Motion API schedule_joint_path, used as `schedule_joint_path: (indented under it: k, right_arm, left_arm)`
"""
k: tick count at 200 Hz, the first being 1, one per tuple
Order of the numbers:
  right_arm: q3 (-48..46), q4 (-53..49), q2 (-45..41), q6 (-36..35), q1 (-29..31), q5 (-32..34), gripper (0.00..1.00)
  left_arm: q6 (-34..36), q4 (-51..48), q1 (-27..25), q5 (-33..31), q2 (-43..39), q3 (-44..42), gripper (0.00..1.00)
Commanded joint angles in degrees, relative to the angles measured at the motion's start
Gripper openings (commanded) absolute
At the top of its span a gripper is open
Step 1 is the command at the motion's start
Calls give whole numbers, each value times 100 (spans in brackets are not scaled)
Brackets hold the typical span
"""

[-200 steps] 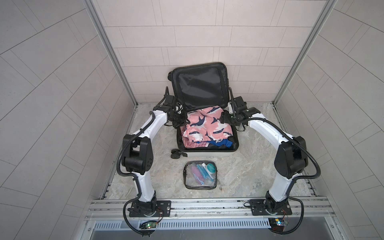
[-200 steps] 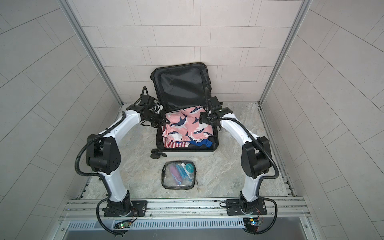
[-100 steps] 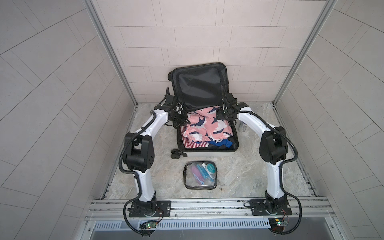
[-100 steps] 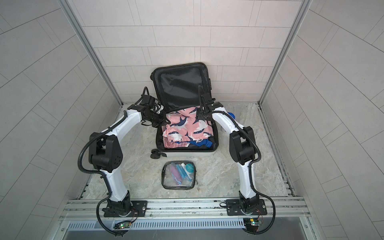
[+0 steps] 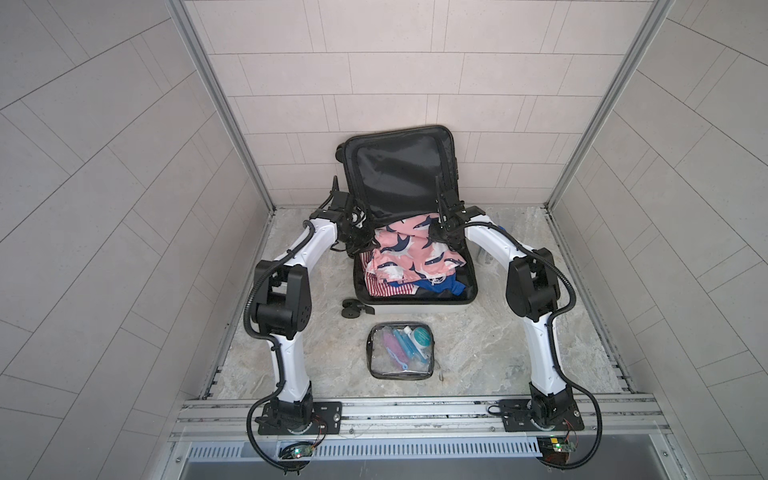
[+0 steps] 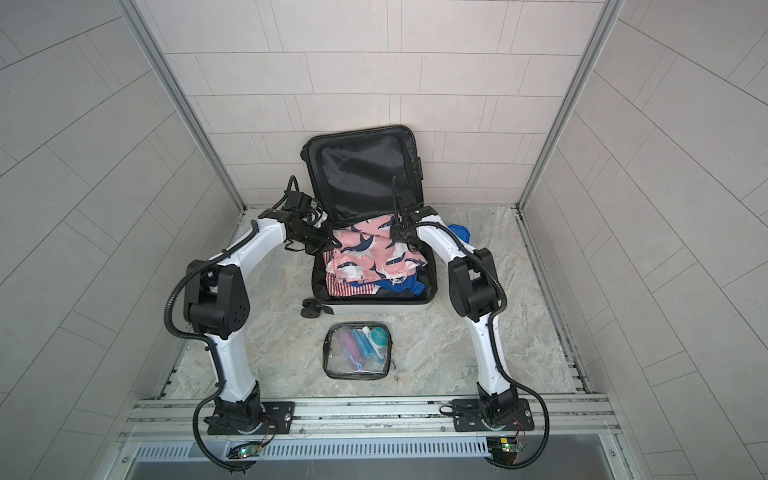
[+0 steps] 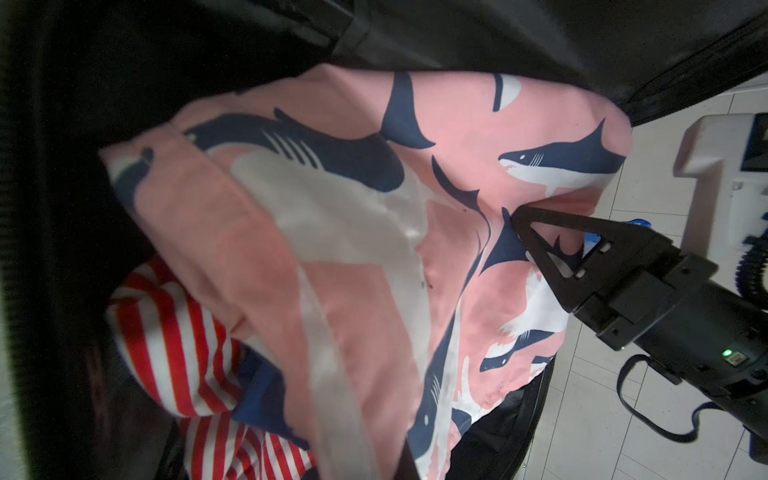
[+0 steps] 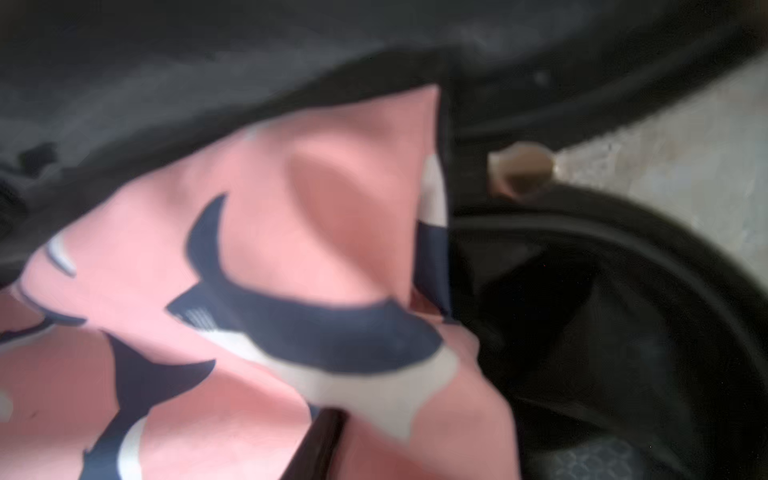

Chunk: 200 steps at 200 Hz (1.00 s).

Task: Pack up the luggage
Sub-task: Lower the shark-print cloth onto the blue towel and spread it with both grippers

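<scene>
My left gripper draws the cloth's edge back over the striped garment (image 5: 366, 261) (image 7: 176, 344) next and releases it there, since red-and-white stripes still lie uncovered at the luggage's front.
The luggage (image 5: 419, 308) (image 6: 374, 308) lies open at the back, its black-lined lid (image 5: 399, 174) leaning on the rear wall. A pink shark-print cloth (image 5: 411, 253) (image 6: 374, 255) (image 7: 353, 208) (image 8: 291, 249) is heaped on top inside. My left gripper (image 5: 368, 245) (image 6: 328, 245) is shut on the cloth's left edge; only a dark tip of its jaws shows at the bottom of the left wrist view. My right gripper (image 5: 440, 232) (image 6: 400, 235) (image 7: 523, 220) pinches the cloth's back right corner. One dark finger (image 8: 320, 440) shows under the fabric.
A red-and-white striped garment (image 5: 384, 286) and a blue one (image 5: 440, 284) lie under the cloth. A clear toiletry pouch (image 5: 401, 351) (image 6: 358, 351) sits on the floor in front of the luggage. A black wheel (image 5: 353, 309) juts out at its front left corner. Tiled walls enclose three sides.
My right arm swung inward from the luggage's right rim to the cloth's back right corner, and its jaws closed on the fabric. The left gripper stayed put.
</scene>
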Motion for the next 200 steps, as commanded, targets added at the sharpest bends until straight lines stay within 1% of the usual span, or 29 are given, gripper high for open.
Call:
schedule_joint_path:
  k: [1, 20, 47, 98, 132, 164, 183, 200]
  right_arm:
    - [119, 68, -295, 13, 55, -58, 17]
    - [52, 75, -568, -39, 60, -127, 7]
    - [0, -39, -985, -127, 93, -197, 0]
    - [-133, -564, -1699, -249, 209, -103, 0]
    - [-920, -504, -2436, -202, 283, -25, 0]
    - [-1909, -170, -3025, -146, 357, 23, 0]
    - [-2443, 51, -3175, -150, 375, 103, 0]
    - [-2723, 209, -3114, -184, 374, 162, 0]
  left_arm:
    - [-28, 58, 17, 64, -38, 218, 0]
    - [-39, 58, 4, 91, -143, 249, 0]
    - [-74, 55, 4, 129, -337, 305, 0]
    - [-214, 57, -14, 303, -767, 344, 0]
    - [-268, 72, -34, 442, -1114, 104, 0]
    - [-226, 194, -38, 414, -1363, -484, 0]
    - [-221, 369, -31, 393, -1422, -918, 0]
    - [-207, 518, -36, 281, -1436, -1262, 0]
